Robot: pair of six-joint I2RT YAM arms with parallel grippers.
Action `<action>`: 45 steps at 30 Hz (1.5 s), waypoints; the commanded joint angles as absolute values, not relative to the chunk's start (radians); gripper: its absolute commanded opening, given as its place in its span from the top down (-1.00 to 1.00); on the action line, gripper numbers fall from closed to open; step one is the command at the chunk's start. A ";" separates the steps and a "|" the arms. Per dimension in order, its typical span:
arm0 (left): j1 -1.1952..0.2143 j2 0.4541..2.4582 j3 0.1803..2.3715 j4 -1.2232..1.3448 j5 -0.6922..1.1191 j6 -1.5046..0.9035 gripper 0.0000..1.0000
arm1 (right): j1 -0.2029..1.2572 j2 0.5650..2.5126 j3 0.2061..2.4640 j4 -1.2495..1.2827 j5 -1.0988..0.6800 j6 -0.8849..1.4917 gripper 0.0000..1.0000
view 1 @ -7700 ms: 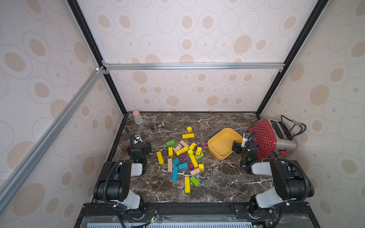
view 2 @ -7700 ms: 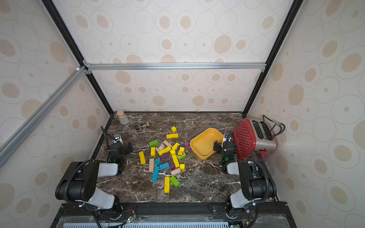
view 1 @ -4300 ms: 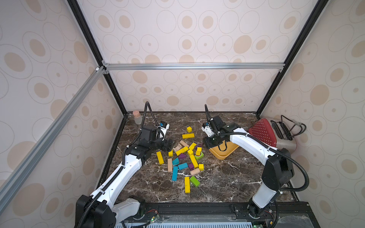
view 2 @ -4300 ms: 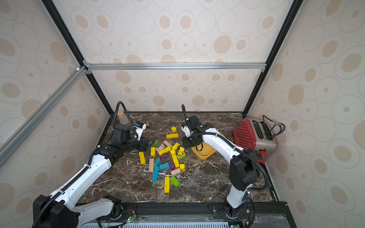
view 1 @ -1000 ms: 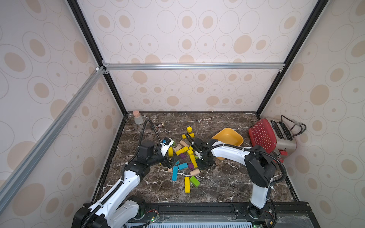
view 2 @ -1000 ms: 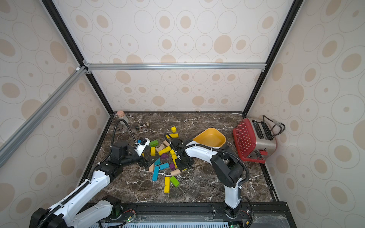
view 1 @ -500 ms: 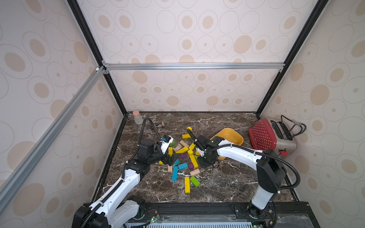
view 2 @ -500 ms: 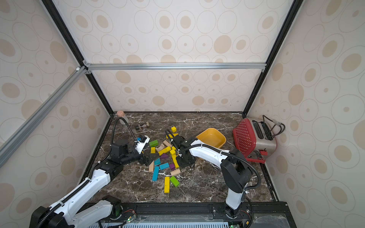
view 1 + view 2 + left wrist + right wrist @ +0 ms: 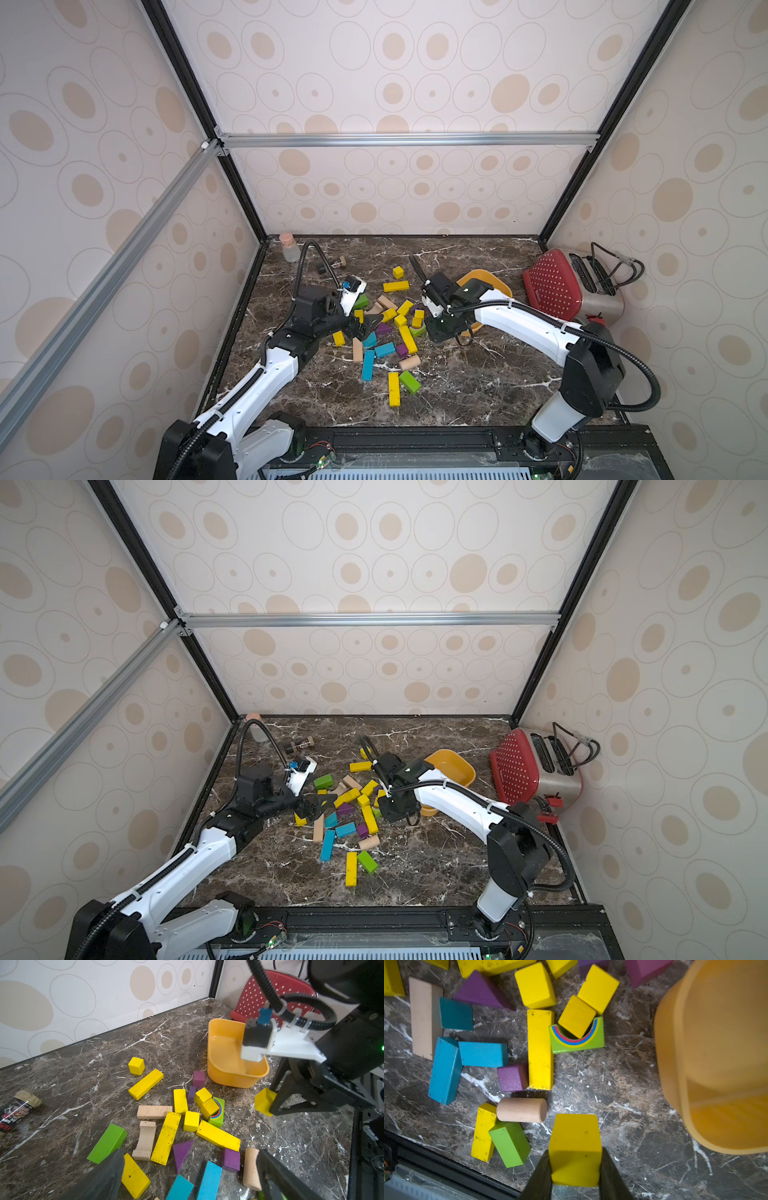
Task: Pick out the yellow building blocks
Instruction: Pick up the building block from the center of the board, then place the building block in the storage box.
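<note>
The yellow cube needs to go outward next, toward the toaster, over the bowl's rim to the empty bowl's far end (image 9: pixel 453 764). The robot's right gripper needs to carry it there and release it inside.
Several yellow building blocks lie in a mixed pile mid-table: a bar (image 9: pixel 396 286) and a cube (image 9: pixel 398 272) at the back, a bar (image 9: pixel 408 340) in the middle, another bar (image 9: pixel 393 388) at the front. My right gripper (image 9: pixel 575 1155) is shut on a yellow cube (image 9: pixel 575 1136), held just above the marble between the pile and the orange-yellow bowl (image 9: pixel 486 286); in the left wrist view the cube (image 9: pixel 265 1101) shows beside the bowl (image 9: pixel 228 1072). My left gripper (image 9: pixel 191 1178) hangs open over the pile's left side, one finger next to a yellow block (image 9: pixel 134 1176).
Green (image 9: pixel 409 381), blue (image 9: pixel 368 365), purple and plain wooden blocks mix with the yellow ones. A red toaster (image 9: pixel 573 286) stands at the right wall. A small bottle (image 9: pixel 289 247) and a small dark item (image 9: pixel 338 262) sit at the back left.
My right gripper, holding the yellow cube, has shifted a little from the pile toward the bowl. The left arm has hardly moved and stays open.
</note>
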State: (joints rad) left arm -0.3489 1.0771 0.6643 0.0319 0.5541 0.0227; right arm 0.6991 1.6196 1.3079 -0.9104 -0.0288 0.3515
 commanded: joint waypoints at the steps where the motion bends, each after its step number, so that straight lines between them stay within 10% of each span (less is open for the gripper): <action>1: -0.367 1.107 0.737 0.078 0.564 0.016 -0.95 | 0.635 1.559 1.272 -0.916 -0.034 0.355 1.00; 29: -0.605 1.738 1.180 0.285 0.462 -0.059 -0.86 | 0.231 1.894 1.473 -0.692 0.102 0.181 1.00; 45: -0.641 1.773 1.195 0.287 0.441 -0.109 -0.87 | 0.134 2.066 1.577 -0.658 0.034 0.201 0.81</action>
